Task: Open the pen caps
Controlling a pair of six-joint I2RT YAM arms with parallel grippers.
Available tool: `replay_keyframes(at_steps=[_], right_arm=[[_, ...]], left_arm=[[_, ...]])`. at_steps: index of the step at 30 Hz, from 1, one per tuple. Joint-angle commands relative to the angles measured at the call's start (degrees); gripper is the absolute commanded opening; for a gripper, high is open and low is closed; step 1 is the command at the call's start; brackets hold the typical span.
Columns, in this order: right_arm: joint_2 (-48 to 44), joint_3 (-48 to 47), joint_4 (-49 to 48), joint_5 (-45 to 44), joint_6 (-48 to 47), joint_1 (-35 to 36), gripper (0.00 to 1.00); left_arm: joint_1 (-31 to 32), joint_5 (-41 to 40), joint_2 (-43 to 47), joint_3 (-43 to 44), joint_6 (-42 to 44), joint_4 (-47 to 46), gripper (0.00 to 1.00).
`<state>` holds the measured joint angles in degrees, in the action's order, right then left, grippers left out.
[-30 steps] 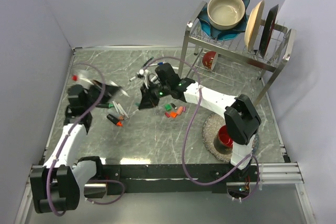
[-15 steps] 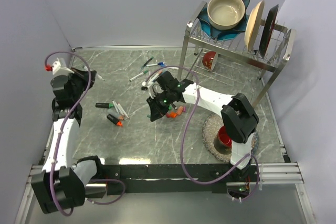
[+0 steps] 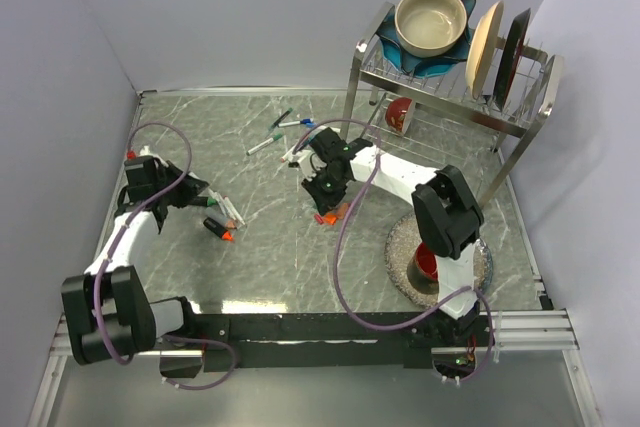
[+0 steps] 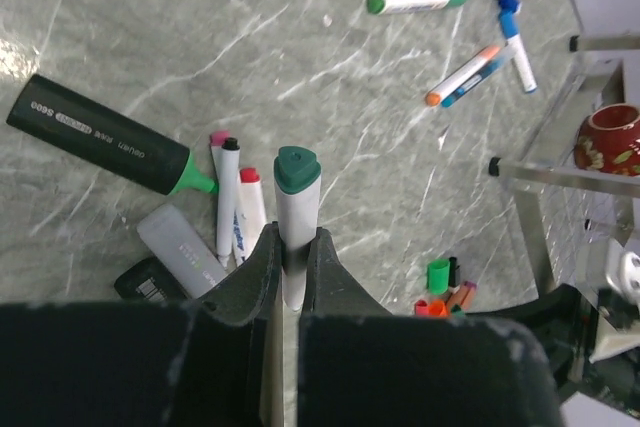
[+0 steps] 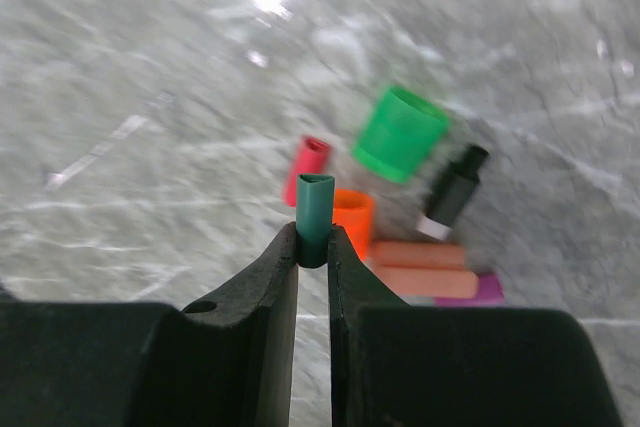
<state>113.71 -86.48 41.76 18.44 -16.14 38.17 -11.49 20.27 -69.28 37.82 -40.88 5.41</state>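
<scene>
The cap is already off, so next I need to lower my left gripper toward the left in its wrist view, onto the loose white markers, and release the barrel [image 4: 296, 217].
My left gripper [image 4: 292, 247] is shut on a white marker barrel [image 4: 296, 217] whose dark green end points away from me. It hovers low over the loose markers [image 4: 235, 209] at the left of the table, as the top view [image 3: 188, 195] also shows. My right gripper [image 5: 314, 242] is shut on a dark green pen cap [image 5: 316, 202], just above a pile of loose pen caps: red [image 5: 307, 169], orange [image 5: 352, 219], bright green [image 5: 400, 134], black [image 5: 453, 187] and pink. The top view shows this gripper [image 3: 322, 197] over the pile [image 3: 333, 213].
A black highlighter [image 4: 105, 137] and a grey one [image 4: 185, 247] lie by the left gripper. More markers [image 3: 278, 135] lie further back. A metal dish rack [image 3: 450, 82] with a bowl and plates stands at back right. A red bowl [image 3: 428, 265] sits on a round mat.
The left arm swung up to the far left, then came down over the loose markers with its marker. The right gripper moved right with the green cap to over the cap pile.
</scene>
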Motion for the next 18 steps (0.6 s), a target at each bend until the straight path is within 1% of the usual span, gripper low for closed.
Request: replay_keyframes(at_steps=[1,6,8,15,18], right_arm=[[1.5,-2.3,3.2,-4.1,-2.2,-1.1,0.08],[2.3,-2.6,3.3,-4.4,-2.4,-1.7,0.1],[2.2,-2.6,3.3,-4.4,-2.3,-1.7,0.12],[2.4,-2.6,3.0,-5.2,-2.2,-2.1,0.29],[2.3,-2.6,3.0,-5.2,-2.2,-2.1,0.34]], left_arm=[[0.8,1.2,-1.8,0.7,2.2,0.6,0.01],[1.6,1.3,-4.0,0.4,2.4,0.0,0.01],[1.7,1.1,-4.4,0.2,2.4,-0.1,0.01],[2.0,-0.1,-5.1,0.4,2.6,0.6,0.01],[2.2,-1.1,-5.7,0.8,2.7,1.4,0.01]])
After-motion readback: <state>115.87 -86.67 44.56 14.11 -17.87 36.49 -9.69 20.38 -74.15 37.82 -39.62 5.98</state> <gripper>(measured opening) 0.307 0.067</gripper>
